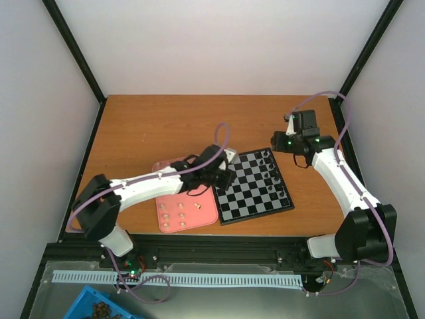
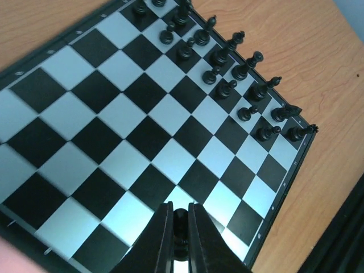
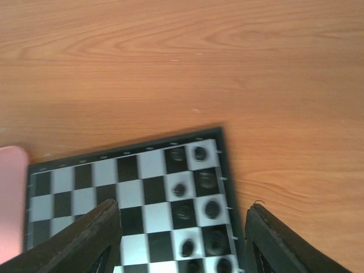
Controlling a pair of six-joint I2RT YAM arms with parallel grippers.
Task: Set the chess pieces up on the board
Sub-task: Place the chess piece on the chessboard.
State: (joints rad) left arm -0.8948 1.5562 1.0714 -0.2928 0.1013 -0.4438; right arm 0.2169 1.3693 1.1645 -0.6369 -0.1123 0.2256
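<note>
The robot's left gripper needs to move across the board point(image 1: 255, 189) next, go down and let go, because the empty near end of the pawn row is below and to the gripper's right in the top view.
The board point(image 1: 255, 189) lies at the middle right of the table, with black chess pieces point(image 1: 272, 173) in two rows along its right side. In the left wrist view those pieces point(image 2: 227, 68) stand at the far edge of the board point(image 2: 114, 114). My left gripper point(image 2: 181, 227) is shut on one small, dark-looking chess piece point(image 2: 181, 219), held well above the board. From above, the left gripper point(image 1: 227, 169) hangs over the board's left side. My right gripper point(image 3: 182, 244) is open and empty, high over the board's point(image 3: 131, 187) far right corner.
A pink tray point(image 1: 206, 211) with several cream pieces point(image 1: 180, 214) lies against the board's left edge. A blue bin point(image 1: 99, 307) and a white slotted rail point(image 1: 179, 279) sit below the table's front edge. Black frame posts and white walls close in the table.
</note>
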